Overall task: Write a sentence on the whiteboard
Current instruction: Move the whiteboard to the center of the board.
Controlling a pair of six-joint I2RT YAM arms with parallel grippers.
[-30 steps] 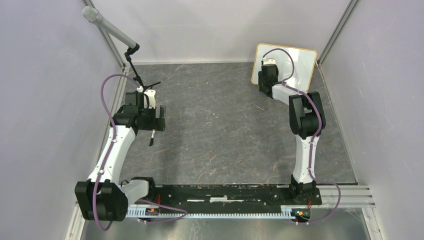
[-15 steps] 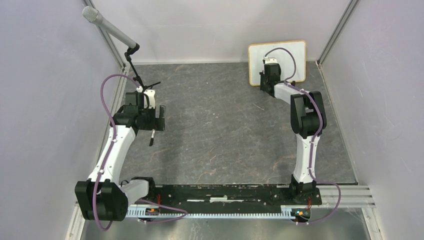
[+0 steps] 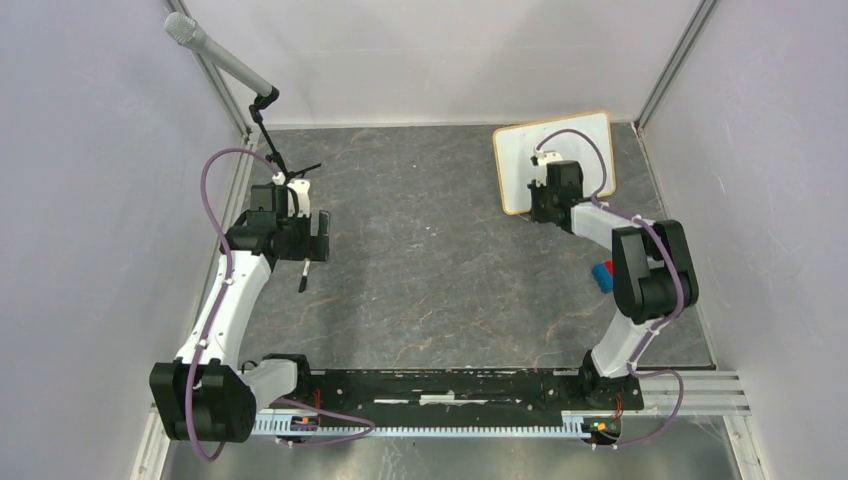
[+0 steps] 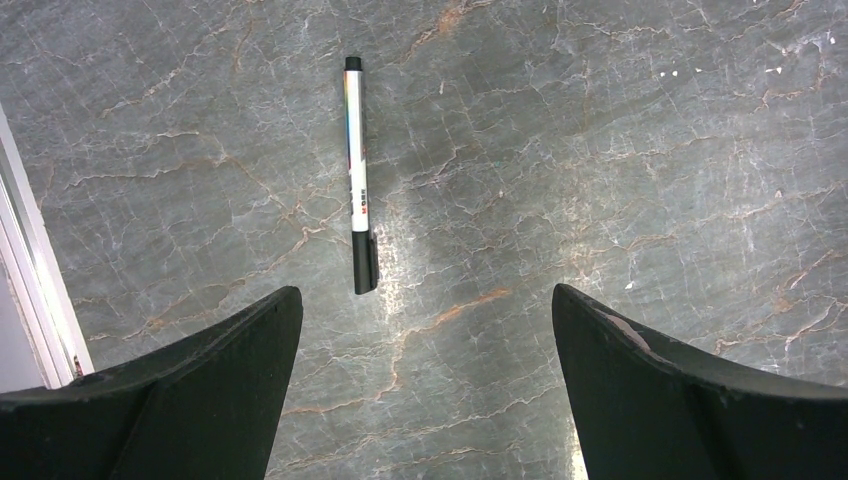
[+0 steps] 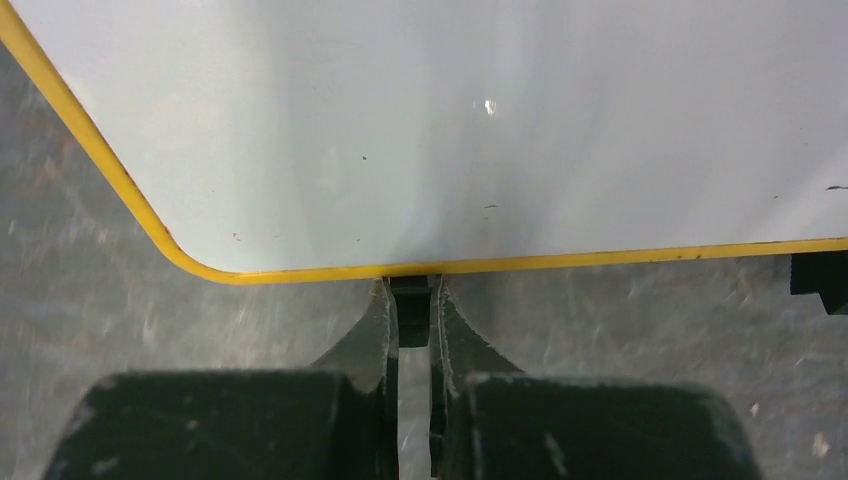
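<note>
Next, my right gripper needs to draw back and to the left in the top view to release the clip foot, as bare tabletop lies that way from the gripper.
The whiteboard [image 3: 520, 160], white with a thin yellow-tan frame, is at the back right and its face is blank; no sentence shows on it. My right gripper [image 3: 547, 196] is at its near edge. In the right wrist view the board [image 5: 450, 120] fills the top, and my right gripper [image 5: 411, 300] is shut on one black clip foot [image 5: 411, 285] under the frame. The other clip foot [image 5: 820, 275] shows at the right. My left gripper [image 3: 318, 237] is open and empty above a black-and-white marker [image 3: 303, 276]. In the left wrist view the marker [image 4: 357, 175] lies ahead of the gripper [image 4: 425, 295].
A microphone on a stand [image 3: 225, 60] leans over the back left corner. A small blue and red object [image 3: 602, 274] lies on the grey stone-pattern table by the right arm's elbow. Light walls and metal posts close in the sides and back.
The right arm has pulled the whiteboard nearer and a little left, turning it. Its elbow swung right, uncovering the blue and red object. The left arm and marker have not moved.
</note>
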